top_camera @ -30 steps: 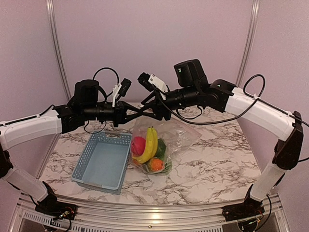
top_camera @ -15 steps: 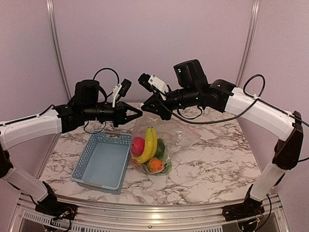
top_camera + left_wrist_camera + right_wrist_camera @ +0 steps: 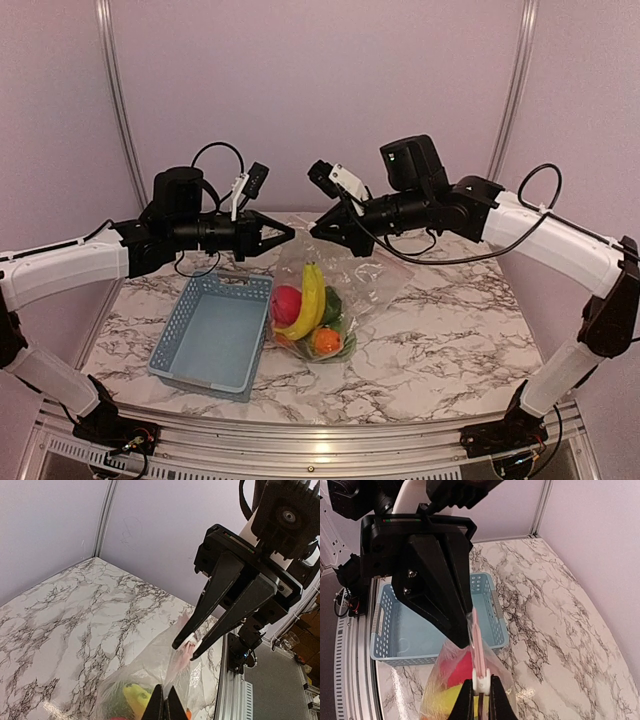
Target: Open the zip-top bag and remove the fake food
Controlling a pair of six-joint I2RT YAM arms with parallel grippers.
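Observation:
My right gripper pulls down and away along the zip to the bag's free corner [image 3: 409,269] next, since the slider sits close to my left gripper.
The clear zip-top bag [image 3: 345,285] hangs between both grippers above the marble table. It holds the fake food: a yellow banana [image 3: 312,295], a red fruit [image 3: 286,300], a green pepper [image 3: 333,305] and an orange [image 3: 323,340]. My left gripper [image 3: 291,234] is shut on the bag's top edge; in the left wrist view [image 3: 164,700] its jaws pinch the plastic. My right gripper [image 3: 314,229] is shut on the white zip slider [image 3: 481,681] at the end of the pink zip strip [image 3: 477,640], a short way right of the left gripper.
A light blue perforated basket [image 3: 212,332] stands on the table left of the bag, under my left arm, and shows in the right wrist view [image 3: 395,630]. The table's aluminium edge rail [image 3: 235,690] lies at the right in the left wrist view.
My right gripper has drawn back to the right, away from the left gripper. The two had their tips crossed one second ago and now stand apart. The left arm has hardly moved.

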